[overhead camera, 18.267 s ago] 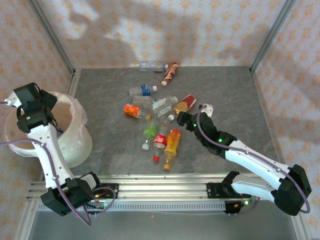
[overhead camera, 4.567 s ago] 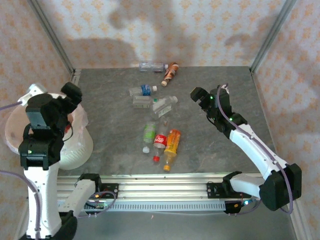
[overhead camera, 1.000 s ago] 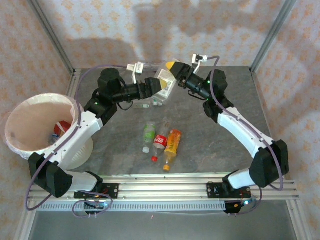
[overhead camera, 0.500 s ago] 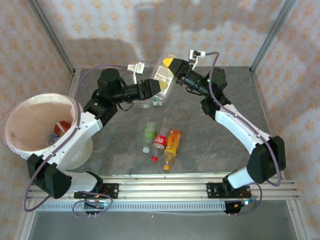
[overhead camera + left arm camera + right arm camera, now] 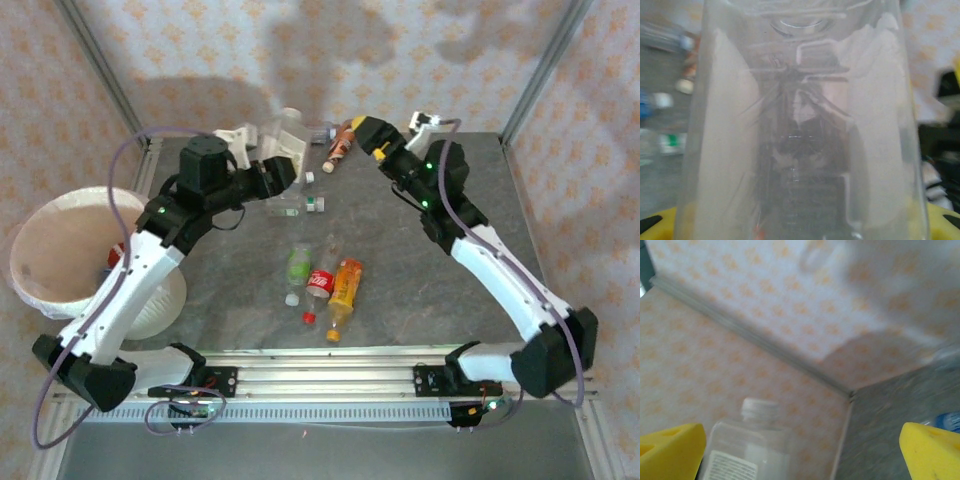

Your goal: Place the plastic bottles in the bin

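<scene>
Next, my left gripper swings across to the bin point(image 5: 40, 285) and down over the bin's opening point(image 5: 76, 246) to release the bottle, as the bottle still hangs above the table.
My left gripper point(image 5: 278, 166) is shut on a clear square plastic bottle point(image 5: 288, 136) and holds it above the back of the table; up close the bottle point(image 5: 800, 120) covers my yellow pads point(image 5: 650, 225). My right gripper point(image 5: 375, 135) stands open just right of it with nothing between its yellow fingers point(image 5: 932, 450); from there I see the held bottle's white cap point(image 5: 759, 410). On the table lie a green-label bottle point(image 5: 298, 265), a red cola bottle point(image 5: 320, 280) and an orange bottle point(image 5: 344, 288). The bin point(image 5: 40, 285) stands at the left.
A brown-label bottle point(image 5: 340, 148) lies by the back wall, and a clear bottle with a green cap point(image 5: 292, 205) lies under my left arm. A blue-label bottle point(image 5: 947, 420) lies at the right edge of the right wrist view. Aluminium rails point(image 5: 330, 365) run along the near edge.
The right gripper has opened, let go of the clear bottle and drawn back to the right. The left gripper has closed on that bottle and carried it left.
</scene>
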